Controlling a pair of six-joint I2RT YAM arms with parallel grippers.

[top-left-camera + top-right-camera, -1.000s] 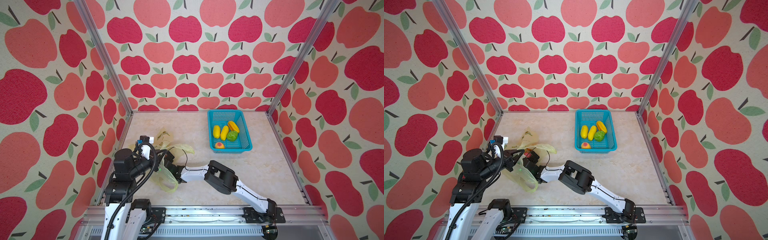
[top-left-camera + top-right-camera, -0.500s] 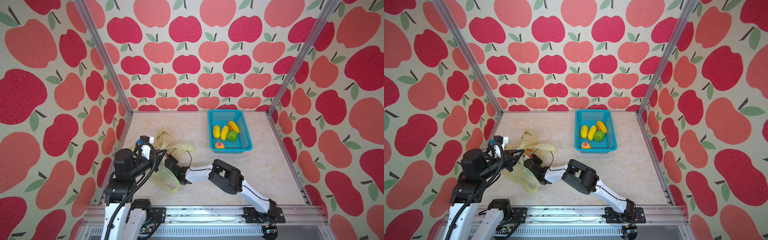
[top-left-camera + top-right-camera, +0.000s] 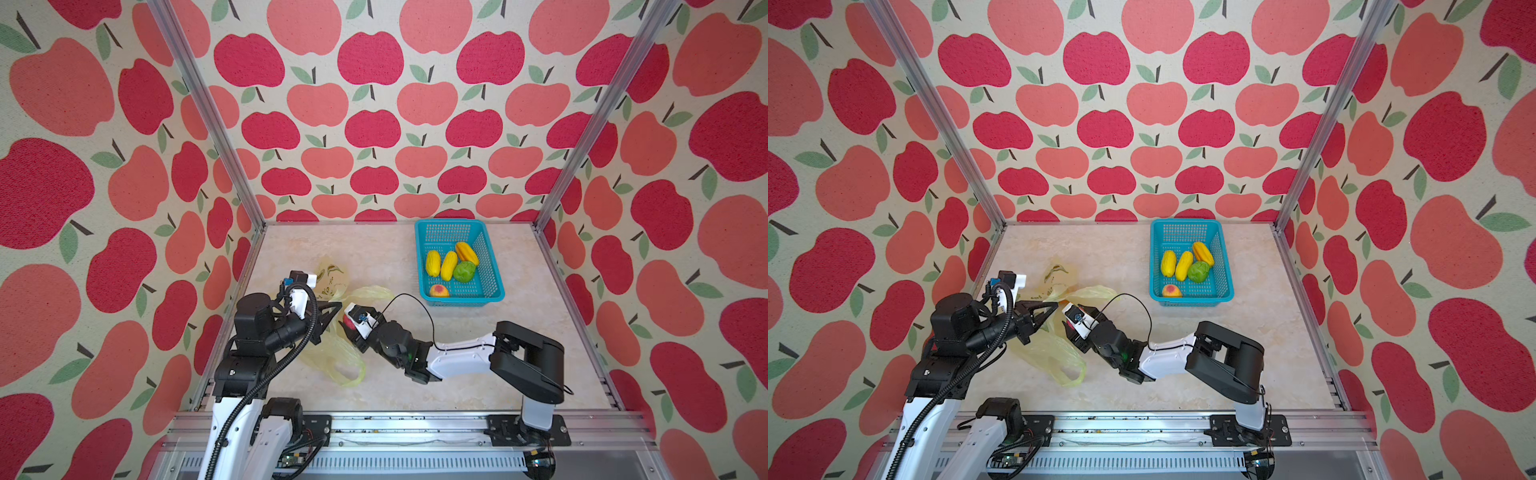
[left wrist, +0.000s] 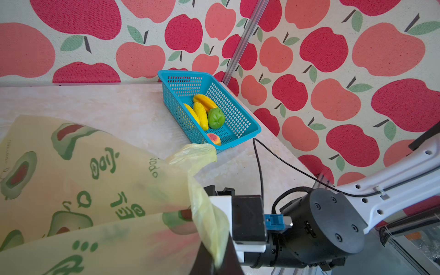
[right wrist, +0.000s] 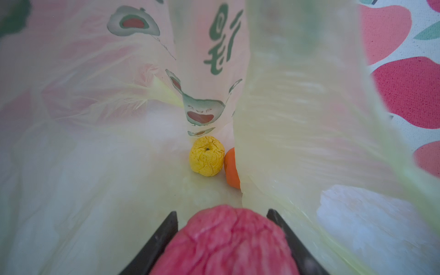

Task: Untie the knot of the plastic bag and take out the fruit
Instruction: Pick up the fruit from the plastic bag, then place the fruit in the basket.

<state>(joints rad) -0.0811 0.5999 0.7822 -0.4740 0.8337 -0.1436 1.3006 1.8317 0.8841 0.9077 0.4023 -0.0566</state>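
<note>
The right gripper should move from the bag (image 3: 328, 353) over the basket, which stands outward of the gripper, and go down to release on the basket's bare bottom (image 3: 465, 291) beside the peach.
The yellow-green plastic bag (image 3: 328, 353) (image 3: 1046, 351) lies at the table's front left, its mouth held open. The knot is out of view. My left gripper (image 3: 338, 306) (image 4: 215, 264) is shut on the bag's rim. My right gripper (image 3: 347, 328) (image 5: 222, 214) reaches into the bag's mouth and is shut on a pink-red fruit (image 5: 226, 240) (image 3: 346, 322). Deeper inside the bag (image 5: 285, 119) lie a yellow fruit (image 5: 206, 156) and an orange fruit (image 5: 231, 169), side by side.
A teal mesh basket (image 3: 490, 266) (image 3: 1223, 266) (image 4: 238, 119) stands at the back right with several fruits in it: yellow, orange, green and peach. The right arm's black elbow (image 3: 528, 361) sits over the front right. Apple-printed walls enclose three sides.
My right gripper has closed on the pink-red fruit inside the bag's mouth. Its elbow has swung to the right. The left arm and the bag's rim have shifted slightly to the right.
</note>
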